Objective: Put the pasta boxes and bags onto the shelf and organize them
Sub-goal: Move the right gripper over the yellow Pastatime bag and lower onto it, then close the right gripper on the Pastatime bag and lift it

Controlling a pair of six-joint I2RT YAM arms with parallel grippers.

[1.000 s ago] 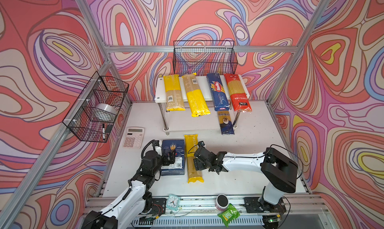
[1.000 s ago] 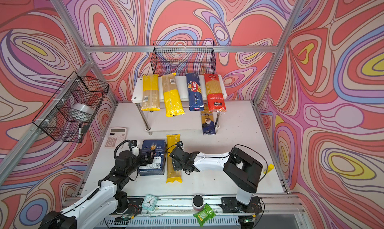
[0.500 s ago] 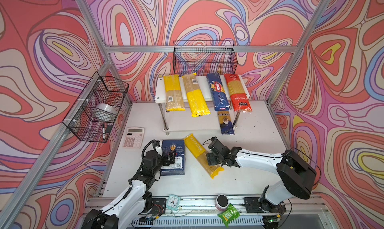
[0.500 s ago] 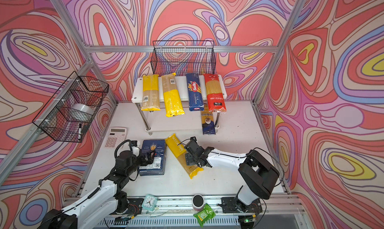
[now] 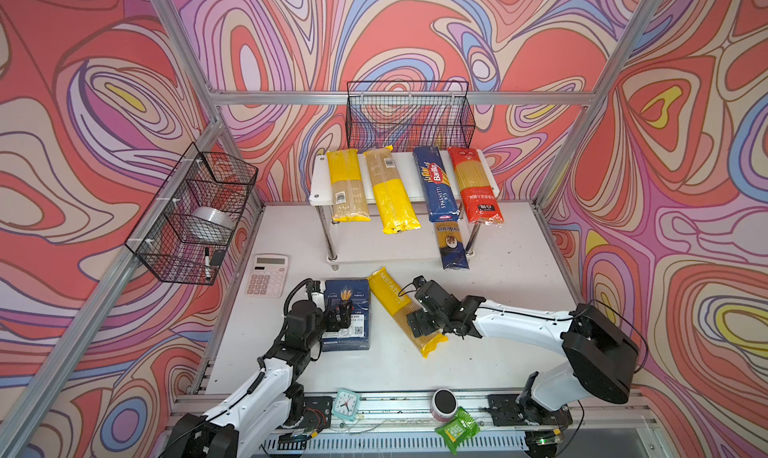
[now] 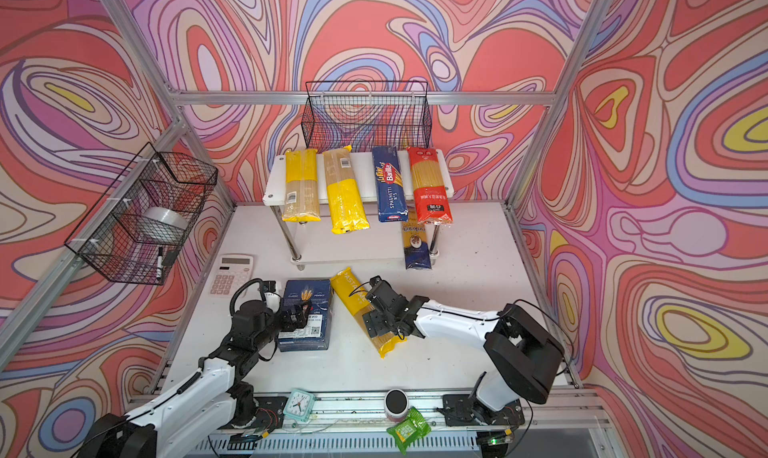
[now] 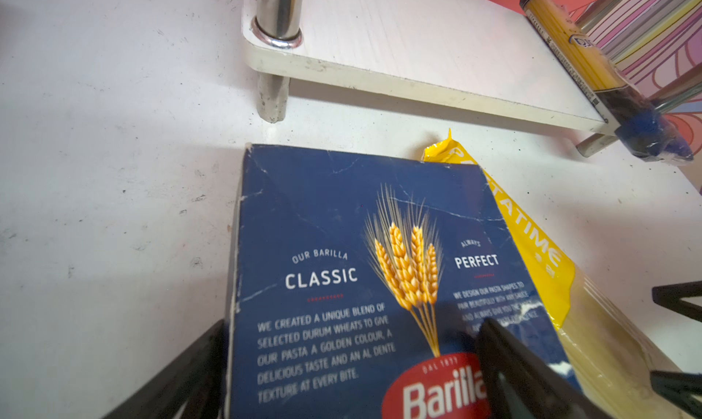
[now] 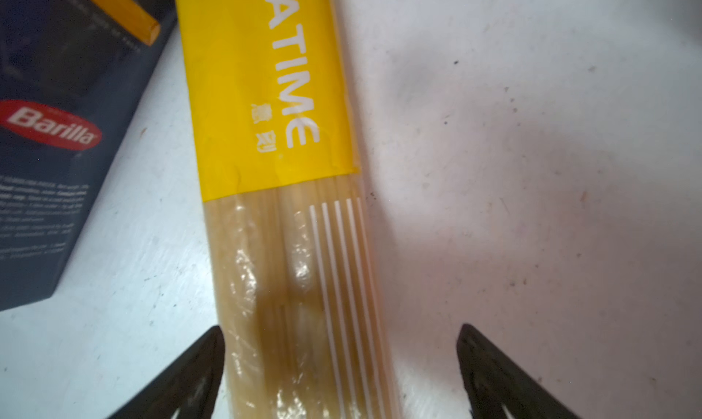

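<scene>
The right gripper lowers next while shifting toward the navy box point(image 5: 347, 298) and closes across the bag's clear part point(image 5: 414, 335), since the wider gap lies on the bag's side facing away.
The yellow PASTA TIME bag point(image 5: 399, 310) point(image 8: 273, 132) lies slantwise on the table. My right gripper point(image 5: 422, 325) point(image 8: 342, 326) is open and straddles its clear part, with a gap on one side. Beside it lies a navy Barilla box point(image 5: 347, 298) point(image 7: 342, 246). My left gripper point(image 5: 338, 317) point(image 7: 355, 322) is open over it, one finger by its edge, the other above its face. The shelf point(image 5: 320, 182) carries two yellow-and-clear bags point(image 5: 347, 186), the Barilla Spaghetti box point(image 5: 436, 184) and a red-and-clear bag point(image 5: 473, 186). A dark blue-gold bag point(image 5: 451, 244) sticks out from the lower board.
A pink calculator point(image 5: 267, 275) lies left of the navy box. Black wire baskets hang behind the shelf point(image 5: 409, 115) and on the left wall point(image 5: 195, 215). A small clock point(image 5: 346, 404), a round can point(image 5: 444, 402) and a green packet point(image 5: 457, 429) sit on the front rail.
My right gripper swung the PASTA TIME bag from straight to slantwise, shifted right, and has opened off it. The left gripper and the navy box have not moved.
</scene>
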